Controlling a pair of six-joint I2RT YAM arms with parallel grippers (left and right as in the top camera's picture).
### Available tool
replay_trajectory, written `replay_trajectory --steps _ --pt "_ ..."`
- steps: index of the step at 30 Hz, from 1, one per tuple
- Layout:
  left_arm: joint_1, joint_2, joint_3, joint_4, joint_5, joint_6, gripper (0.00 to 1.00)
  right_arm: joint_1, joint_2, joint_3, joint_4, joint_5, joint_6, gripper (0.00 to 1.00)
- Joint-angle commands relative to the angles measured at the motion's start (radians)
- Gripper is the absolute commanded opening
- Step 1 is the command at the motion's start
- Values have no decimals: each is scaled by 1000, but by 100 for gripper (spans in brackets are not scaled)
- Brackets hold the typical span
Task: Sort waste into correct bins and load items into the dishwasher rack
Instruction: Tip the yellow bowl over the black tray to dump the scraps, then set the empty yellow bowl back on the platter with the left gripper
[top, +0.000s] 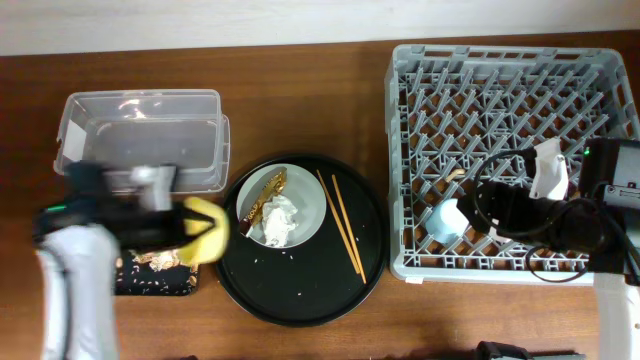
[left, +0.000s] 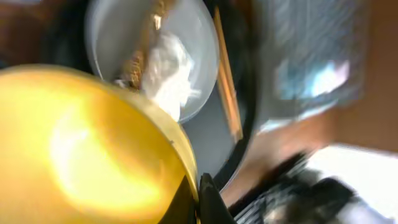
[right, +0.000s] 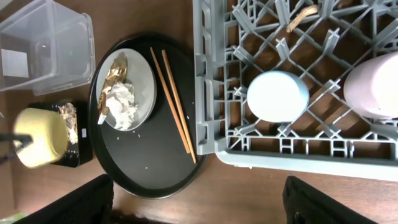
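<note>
The left gripper carries the bowl (top: 205, 232) across next, lowers and releases. The round black tray's bare near part lies below it, to its right in the overhead view.
My left gripper (left: 198, 199) is shut on the rim of the small yellow bowl (left: 81, 149). It holds the bowl (top: 205, 232) tilted over the right end of the shallow black tray (top: 140, 285), which has brownish food scraps (top: 155, 262) in it. The pale grey-green plate (top: 305, 200) lies on the round black tray and holds the gold-brown wrapper (top: 263, 192) and the white tissue (top: 280, 220). The chopsticks (top: 343, 225) lie beside the plate. The light blue cup (right: 277, 96) and pink cup (right: 373, 84) stand in the grey rack (top: 510, 60). My right gripper (right: 199, 208) is open and empty over the rack's front edge.
The clear tub (top: 140, 135) stands at the back left, behind the black tray. The round black tray (top: 300, 290) lies between the bins and the rack. A small brown scrap (right: 303, 15) lies in the rack grid. My right arm's cables (top: 520, 215) lie over the rack.
</note>
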Motion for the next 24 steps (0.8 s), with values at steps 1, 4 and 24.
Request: replay_trajectory --steps 1,4,24 --pt "-435 -66 8 59 -470 -395 0 7 0 8 -4 10 -4 87" --pt "-825 -23 -80 190 -723 -661 0 7 0 8 -8 10 -4 87" --pt "-999 125 96 238 -1073 -752 63 7 3 8 -8 40 -4 88"
